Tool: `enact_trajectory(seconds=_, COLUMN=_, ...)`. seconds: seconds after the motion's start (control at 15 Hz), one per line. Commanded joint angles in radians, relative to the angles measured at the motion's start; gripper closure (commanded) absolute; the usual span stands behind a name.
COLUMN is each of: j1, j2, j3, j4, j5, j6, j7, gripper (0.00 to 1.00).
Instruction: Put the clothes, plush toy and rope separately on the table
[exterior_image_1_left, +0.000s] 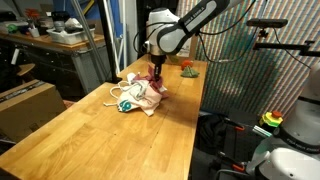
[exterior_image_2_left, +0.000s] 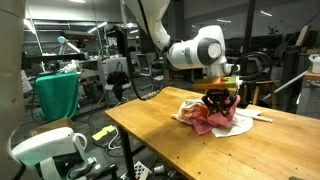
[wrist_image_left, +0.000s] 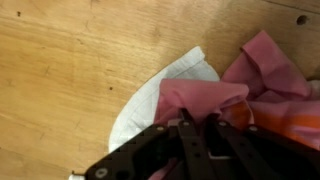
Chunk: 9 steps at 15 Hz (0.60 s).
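Observation:
My gripper lifts the pink cloth off the pile next, reaches outward and releases it on empty wood past the white cloth, which lies outward of the gripper.
A pile of clothes lies on the wooden table (exterior_image_1_left: 90, 140): a pink cloth (wrist_image_left: 200, 98) on top and a white cloth (wrist_image_left: 150, 100) under it. In both exterior views the pile (exterior_image_1_left: 138, 96) (exterior_image_2_left: 208, 118) sits toward the middle of the table. A white rope lies at the pile's edge. An orange patch (wrist_image_left: 285, 125), part of the pink cloth, shows on it. My gripper (wrist_image_left: 195, 125) is down on the pile, its fingers shut on a fold of the pink cloth; it also shows in both exterior views (exterior_image_1_left: 155, 72) (exterior_image_2_left: 218, 95).
A small red object (exterior_image_1_left: 188, 68) lies on the table behind the pile. A cardboard box (exterior_image_1_left: 25, 105) stands beside the table. A teal cloth (exterior_image_2_left: 58, 95) hangs on a stand, with lab benches and equipment behind. Bare wood stretches along the table's near half.

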Motion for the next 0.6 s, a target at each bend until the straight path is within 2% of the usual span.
enact_trajectory(seconds=0.0, j1=-0.012, j2=-0.12, j3=-0.008, j4=-0.031, j5=-0.008, j6=0.006, j7=0.007, gripper=0.91)
enact_trajectory(seconds=0.53, j1=-0.009, j2=-0.312, j3=-0.023, j4=0.022, j5=-0.051, j6=0.051, j7=0.11, gripper=0.91)
